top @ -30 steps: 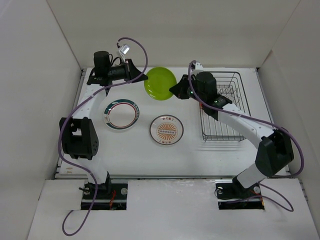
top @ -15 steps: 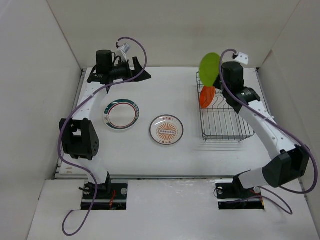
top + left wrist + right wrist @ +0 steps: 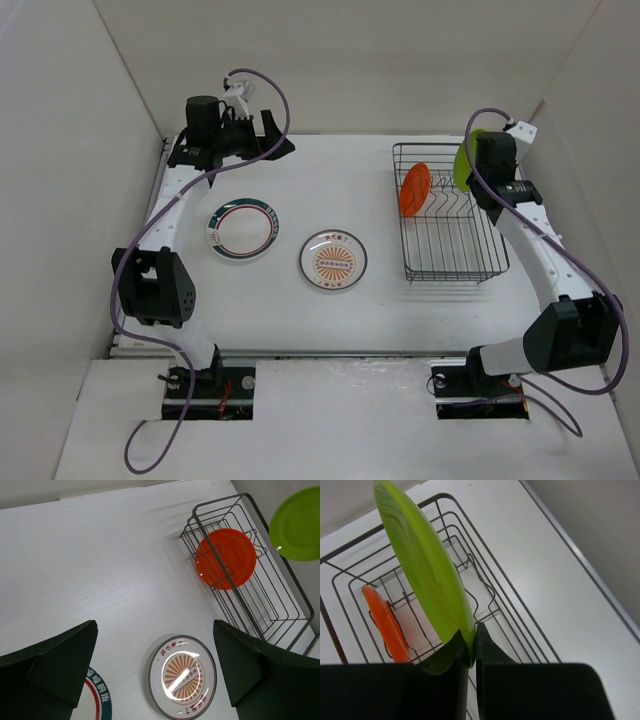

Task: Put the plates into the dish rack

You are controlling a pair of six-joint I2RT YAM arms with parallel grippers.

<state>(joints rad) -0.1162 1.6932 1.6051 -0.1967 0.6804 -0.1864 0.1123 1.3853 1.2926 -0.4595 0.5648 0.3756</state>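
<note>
My right gripper should next shift toward the orange plate, then lower the lime green plate (image 3: 466,160) into the empty wires beside it.
An orange plate (image 3: 415,188) (image 3: 226,557) (image 3: 385,625) stands on edge at the far end of the black wire dish rack (image 3: 430,146) (image 3: 219,504) (image 3: 506,580). Over the rack's far right corner my right gripper (image 3: 480,160) (image 3: 471,645) is shut on the rim of the lime green plate (image 3: 466,160) (image 3: 298,525) (image 3: 425,565), which is held upright. My left gripper (image 3: 275,147) (image 3: 155,630) hangs open and empty at the back left. On the table lie the green-and-red rimmed plate (image 3: 243,229) (image 3: 97,702) and the sunburst plate (image 3: 333,259) (image 3: 182,675).
White walls enclose the table on the left, back and right. The rack sits close to the right wall. Purple cables loop off both wrists.
The right arm has swung the green plate from the table's back middle over to the rack, turning it on edge. My left gripper let it go, opened wide and drew back left.
</note>
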